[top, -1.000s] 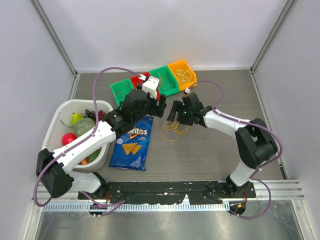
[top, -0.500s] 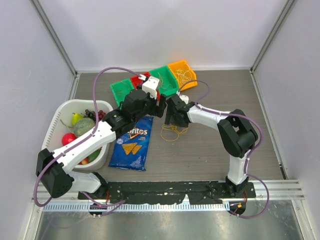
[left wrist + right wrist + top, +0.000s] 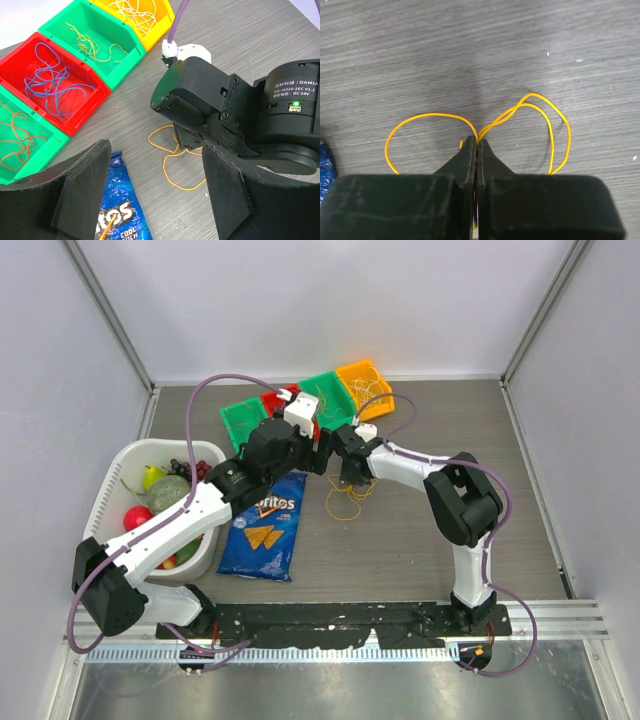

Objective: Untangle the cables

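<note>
My right gripper rises and carries the cables outward next, then releases them into the green bin with yellow pieces of cable, since that bin stands outward of it.
The cables (image 3: 348, 500) are thin yellow-orange loops lying on the grey table, just right of the chips bag. My right gripper (image 3: 347, 478) points down onto them. In the right wrist view its jaws (image 3: 477, 142) are pressed together, and the strands (image 3: 427, 115) are pinched at the tips, with loops spreading out to both sides. My left gripper (image 3: 318, 453) hovers just left of it, open and holding nothing. The left wrist view shows its wide gap (image 3: 156, 150) over the chips bag and bare table, with a cable loop (image 3: 164, 169) and the right gripper's body (image 3: 200, 100) beyond.
A row of bins at the back holds sorted strands: orange (image 3: 365, 385), green (image 3: 330, 400), red (image 3: 50, 80), green (image 3: 238, 422). A blue chips bag (image 3: 265, 530) lies under my left arm. A white basket (image 3: 120, 462) of fruit stands at the left.
My right arm has swung left onto the cable loops and its jaws have shut on them. The left arm has not moved.
</note>
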Robot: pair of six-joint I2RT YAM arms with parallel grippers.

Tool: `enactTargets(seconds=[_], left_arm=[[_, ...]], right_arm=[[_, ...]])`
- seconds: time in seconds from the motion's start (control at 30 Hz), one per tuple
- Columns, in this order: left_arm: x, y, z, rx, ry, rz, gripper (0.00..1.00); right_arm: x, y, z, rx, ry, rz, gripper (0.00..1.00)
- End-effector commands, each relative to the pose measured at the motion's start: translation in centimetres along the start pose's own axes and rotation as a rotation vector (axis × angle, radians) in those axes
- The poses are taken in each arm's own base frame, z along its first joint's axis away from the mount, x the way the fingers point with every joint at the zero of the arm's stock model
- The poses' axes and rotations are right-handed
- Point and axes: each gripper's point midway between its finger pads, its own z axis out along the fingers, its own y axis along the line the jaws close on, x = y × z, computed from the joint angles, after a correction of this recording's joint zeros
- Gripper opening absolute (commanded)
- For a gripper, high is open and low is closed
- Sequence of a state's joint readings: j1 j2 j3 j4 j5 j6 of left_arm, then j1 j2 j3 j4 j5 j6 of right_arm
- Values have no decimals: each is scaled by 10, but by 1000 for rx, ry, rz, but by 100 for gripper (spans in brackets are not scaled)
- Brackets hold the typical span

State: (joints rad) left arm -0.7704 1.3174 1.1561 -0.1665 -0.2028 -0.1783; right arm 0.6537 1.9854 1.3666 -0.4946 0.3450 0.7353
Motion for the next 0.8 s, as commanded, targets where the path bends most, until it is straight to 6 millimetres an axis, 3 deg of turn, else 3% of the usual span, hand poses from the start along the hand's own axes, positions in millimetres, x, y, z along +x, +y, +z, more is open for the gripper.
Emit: enactTargets(seconds=[0.0, 0.1, 0.3, 0.43, 0.47, 0.53, 0.57, 0.6, 0.63, 0.67, 0.77], left_arm=[[-27, 3, -11, -9, -87, -12, 77], [-28, 7, -12, -30, -92, -6, 77], [-33, 17, -16, -79, -120, -5, 77], [-39, 23, -24, -114, -149, -6, 77], [-41, 26, -25, -125, -157, -4, 77], [-43, 30, -26, -145, -172, -2, 77], [-43, 32, -28, -152, -175, 0, 77], [-44, 32, -28, -156, -178, 0, 77], [-45, 34, -29, -160, -181, 1, 77], [-45, 34, -29, -162, -183, 3, 77], [-47, 35, -31, -166, -189, 0, 77]], right_arm=[[-51, 22, -21, -55, -135, -20, 1], [-92, 38, -40, -112, -208, -4, 1], [-189, 47, -66, -184, -405, 88, 1], [-241, 59, -67, -265, -524, 147, 1], [-252, 57, -59, -274, -534, 166, 1], [-272, 66, -55, -350, -541, 216, 1], [-273, 69, -40, -371, -523, 230, 1], [-287, 75, -50, -408, -549, 247, 1], [-285, 80, -38, -424, -531, 249, 1], [-296, 86, -44, -447, -553, 258, 1], [-302, 99, -37, -503, -564, 282, 1]])
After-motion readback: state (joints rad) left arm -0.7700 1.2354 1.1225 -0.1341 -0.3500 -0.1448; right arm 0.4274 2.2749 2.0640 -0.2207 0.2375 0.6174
